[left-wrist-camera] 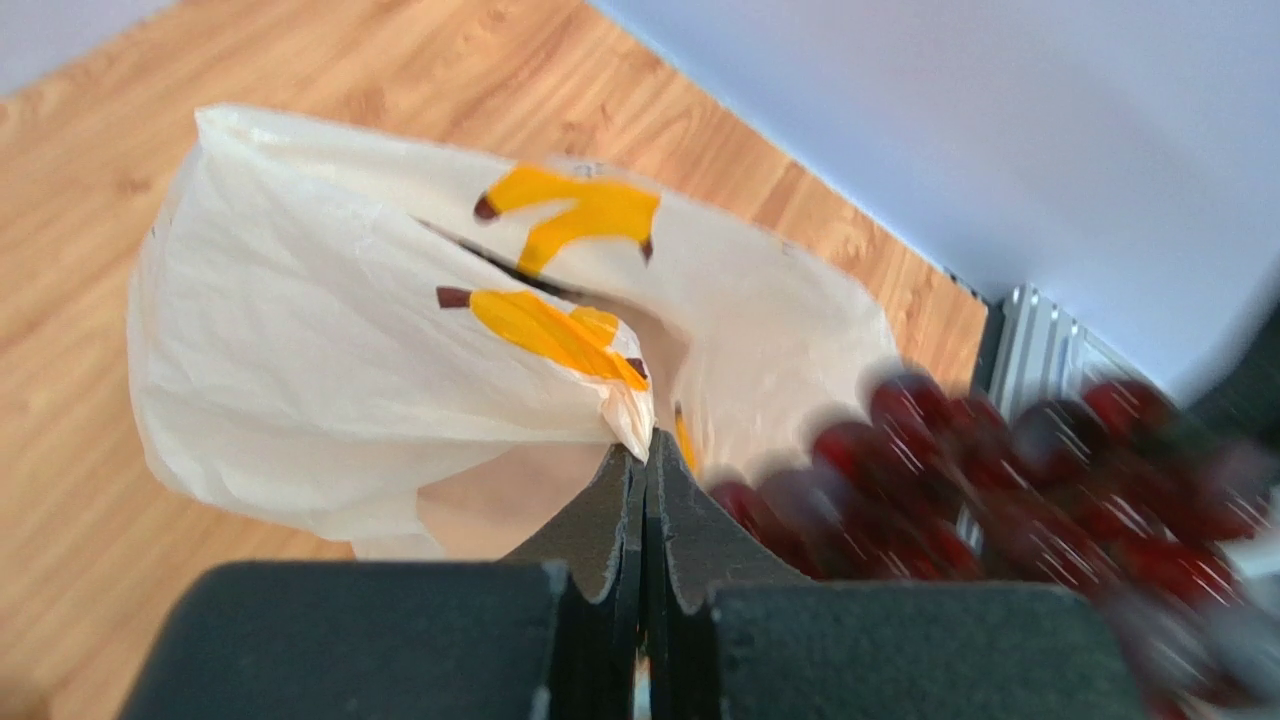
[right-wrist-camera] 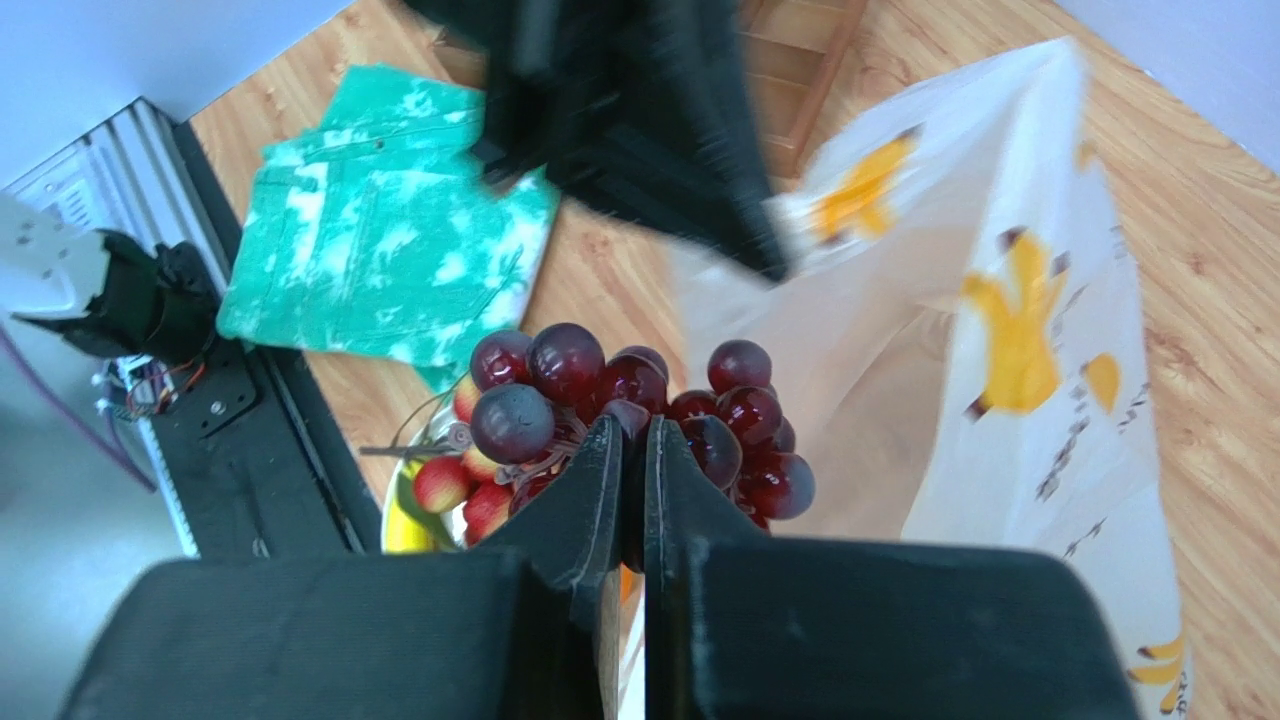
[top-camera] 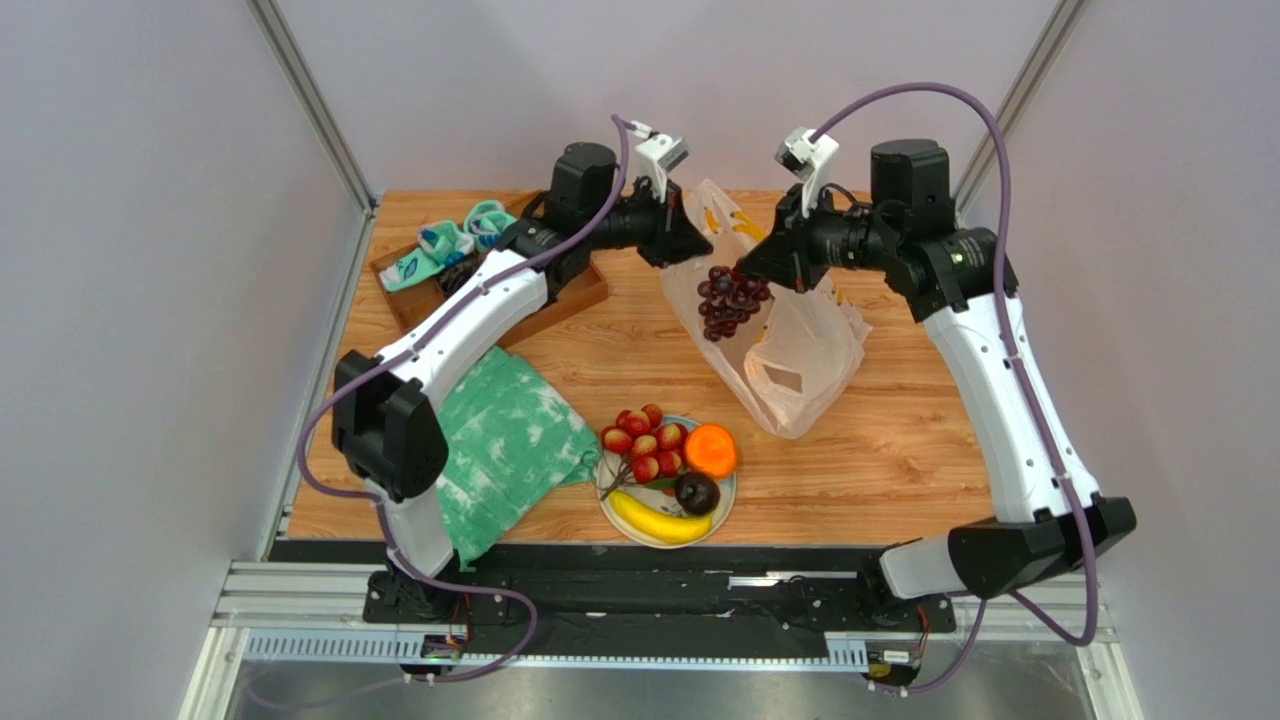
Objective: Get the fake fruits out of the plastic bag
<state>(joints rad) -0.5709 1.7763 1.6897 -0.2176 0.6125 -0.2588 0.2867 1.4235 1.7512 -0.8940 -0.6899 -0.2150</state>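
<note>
Next I will bring my right gripper back and down to release the grape bunch (top-camera: 732,300) onto the fruits on the plate, since they lie below it and toward my base.
The whitish plastic bag (top-camera: 789,353) with orange-yellow prints lies at the table's middle back. My left gripper (top-camera: 700,249) is shut on the bag's rim (left-wrist-camera: 639,420) and holds it up. My right gripper (top-camera: 751,273) is shut on the dark purple grape bunch (top-camera: 732,300) and holds it in the air above the bag's mouth; it also shows in the right wrist view (right-wrist-camera: 661,405). On the plate (top-camera: 724,515) lie the red ball cluster (top-camera: 642,441), the orange (top-camera: 711,450), the dark round fruit (top-camera: 697,492) and the banana (top-camera: 658,521).
A green-white mottled cloth (top-camera: 504,443) lies left of the plate. A wooden tray (top-camera: 579,293) with teal items (top-camera: 448,240) stands at the back left, under my left arm. White walls close in both sides.
</note>
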